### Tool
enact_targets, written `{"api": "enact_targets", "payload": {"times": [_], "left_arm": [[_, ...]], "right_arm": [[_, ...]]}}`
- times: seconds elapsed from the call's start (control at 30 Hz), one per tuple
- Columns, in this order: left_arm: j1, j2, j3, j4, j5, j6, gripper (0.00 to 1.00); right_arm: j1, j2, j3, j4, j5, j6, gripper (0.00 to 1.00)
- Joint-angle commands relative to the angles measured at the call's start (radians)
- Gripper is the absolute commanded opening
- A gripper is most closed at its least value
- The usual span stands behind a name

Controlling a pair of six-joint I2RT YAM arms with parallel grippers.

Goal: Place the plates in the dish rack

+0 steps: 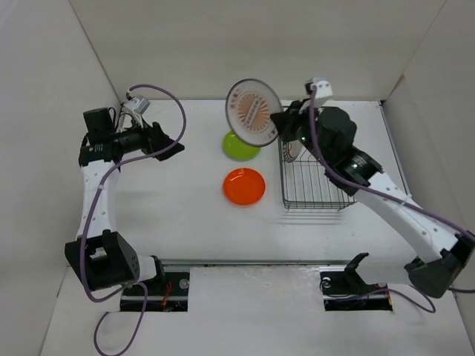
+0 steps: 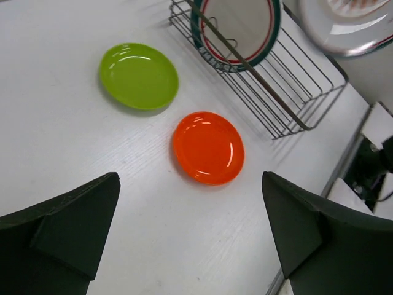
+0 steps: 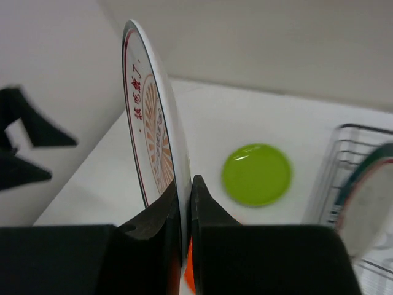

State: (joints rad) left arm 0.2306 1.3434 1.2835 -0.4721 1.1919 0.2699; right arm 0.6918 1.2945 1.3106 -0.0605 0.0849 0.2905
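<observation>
The rack's empty slots beside the teal-rimmed plate (image 1: 292,150) lie down and to the right gripper's right in the top view, so the right gripper will swing there next to release.
My right gripper (image 1: 280,122) (image 3: 185,187) is shut on the rim of the white sunburst plate (image 1: 254,111) (image 3: 149,117), holding it on edge in the air left of the dish rack (image 1: 315,182) (image 2: 288,92). A teal-rimmed white plate (image 1: 292,150) (image 2: 236,27) stands upright in the rack's far end. The lime green plate (image 1: 241,145) (image 2: 139,75) and the orange plate (image 1: 244,185) (image 2: 208,147) lie flat on the table left of the rack. My left gripper (image 1: 174,144) (image 2: 190,215) hangs open and empty at the far left, pointing toward the plates.
White walls close in the table on the left, back and right. The left arm's purple cable (image 1: 159,93) loops above its wrist. The arm bases and a rail (image 1: 252,263) run along the near edge.
</observation>
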Motion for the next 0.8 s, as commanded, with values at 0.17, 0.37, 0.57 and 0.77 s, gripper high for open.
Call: {"api": "enact_targets", "payload": {"times": [0.17,0.37,0.57,0.77], "left_arm": [[-0.008,-0.112,-0.056,0.259,-0.288,-0.178,1.0],[-0.008,-0.057,-0.026,0.239,-0.31,-0.189,1.0],[-0.008,-0.024,-0.035,0.227,-0.29,-0.153,1.0],[-0.008,-0.015,-0.035,0.217,-0.29,-0.144,1.0]], "right_arm": [[-0.119,-0.113,0.144,-0.256,0.608,-0.206,0.0],[-0.311,-0.176,0.038,-0.125,0.474,-0.261,0.0],[-0.481,-0.095,0.026,-0.116,0.297,-0.261,0.0],[-0.515,-0.012,-0.007,-0.084,0.211,-0.212,0.0]]}}
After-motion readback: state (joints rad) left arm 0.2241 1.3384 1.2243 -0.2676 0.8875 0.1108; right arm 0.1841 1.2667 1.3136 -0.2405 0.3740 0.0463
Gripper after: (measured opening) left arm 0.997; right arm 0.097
